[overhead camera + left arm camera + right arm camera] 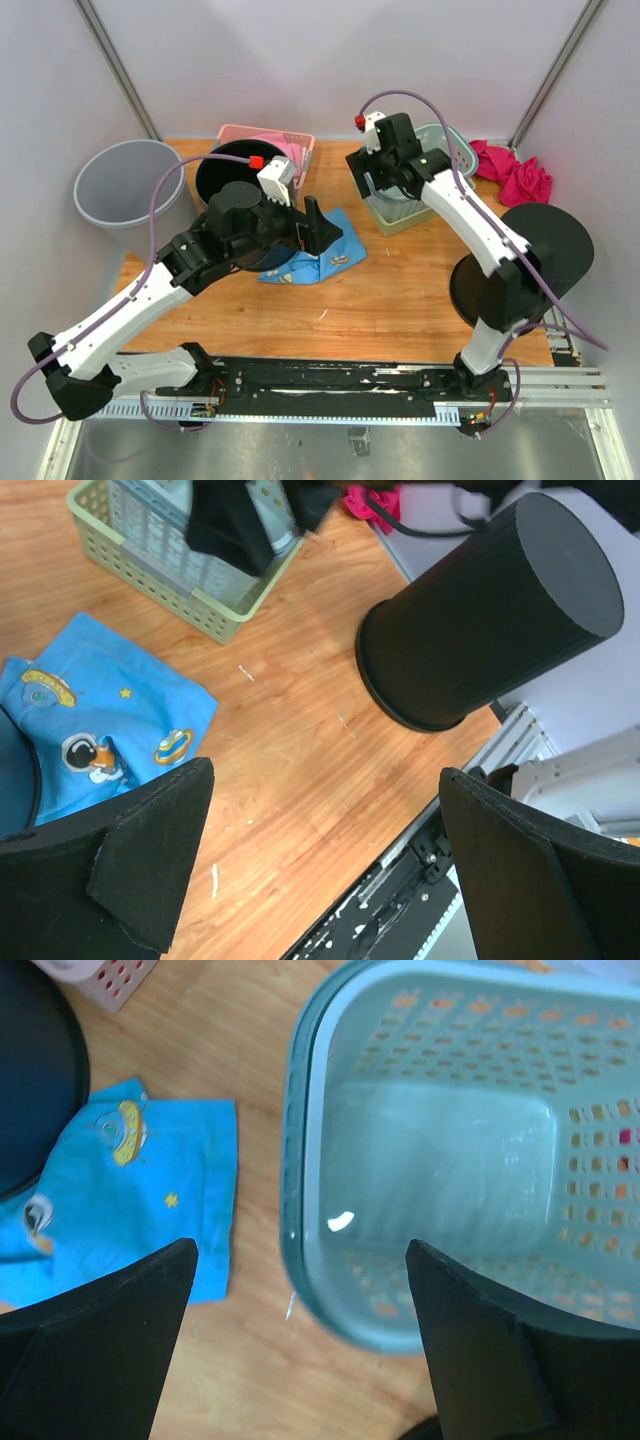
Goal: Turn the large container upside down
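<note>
The teal basket's rim facing the blue cloth is below my right gripper, between its open fingers. My right gripper will lower its fingers to both sides of that rim next and close.
A tall black container (545, 245) stands at the table's right edge with its closed end up and its rim on the wood; it also shows in the left wrist view (490, 610). A large grey bin (130, 190) stands upright and open at the far left. An open black bucket (225, 175) stands behind my left arm. My left gripper (325, 235) is open and empty above the blue cloth's edge and bare wood (325, 880). My right gripper (382, 185) is open and empty, hovering over the near rim of a teal perforated basket (440, 1160).
A blue printed cloth (320, 262) lies mid-table, partly under the black bucket. The teal basket sits in a green basket (400, 218). A pink basket (270, 145) is at the back and a magenta cloth (515, 172) at the back right.
</note>
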{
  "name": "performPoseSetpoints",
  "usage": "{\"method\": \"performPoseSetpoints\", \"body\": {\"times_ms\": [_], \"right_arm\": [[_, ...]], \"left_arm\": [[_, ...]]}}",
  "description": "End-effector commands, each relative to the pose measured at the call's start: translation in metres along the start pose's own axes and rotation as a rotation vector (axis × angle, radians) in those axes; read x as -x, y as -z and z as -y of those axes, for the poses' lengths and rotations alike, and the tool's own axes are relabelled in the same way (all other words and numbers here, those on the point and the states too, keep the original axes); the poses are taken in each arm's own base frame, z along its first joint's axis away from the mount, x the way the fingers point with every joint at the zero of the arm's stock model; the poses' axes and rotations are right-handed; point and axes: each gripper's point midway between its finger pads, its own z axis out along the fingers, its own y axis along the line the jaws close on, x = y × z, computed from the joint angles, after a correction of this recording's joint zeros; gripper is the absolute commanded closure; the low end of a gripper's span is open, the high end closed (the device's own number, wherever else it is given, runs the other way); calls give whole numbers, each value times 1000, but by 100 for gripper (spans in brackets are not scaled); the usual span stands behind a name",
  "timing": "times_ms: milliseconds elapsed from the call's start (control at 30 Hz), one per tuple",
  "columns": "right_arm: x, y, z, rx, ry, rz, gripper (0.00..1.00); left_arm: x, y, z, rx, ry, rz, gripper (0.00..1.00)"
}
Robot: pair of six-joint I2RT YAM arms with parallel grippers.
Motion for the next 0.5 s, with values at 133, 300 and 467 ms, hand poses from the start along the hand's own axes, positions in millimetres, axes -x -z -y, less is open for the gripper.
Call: {"method": "performPoseSetpoints", "body": {"times_ms": [133, 300, 467], "right_arm": [[-7, -65, 13, 57, 30, -139, 31], [-7, -72, 8, 95, 20, -166, 74], [28, -29, 14, 89, 14, -55, 99]], "left_arm": [[12, 20, 10, -48, 10, 61, 1], [9, 19, 5, -28, 16, 60, 1], [10, 14, 4, -23, 8, 59, 1]]}}
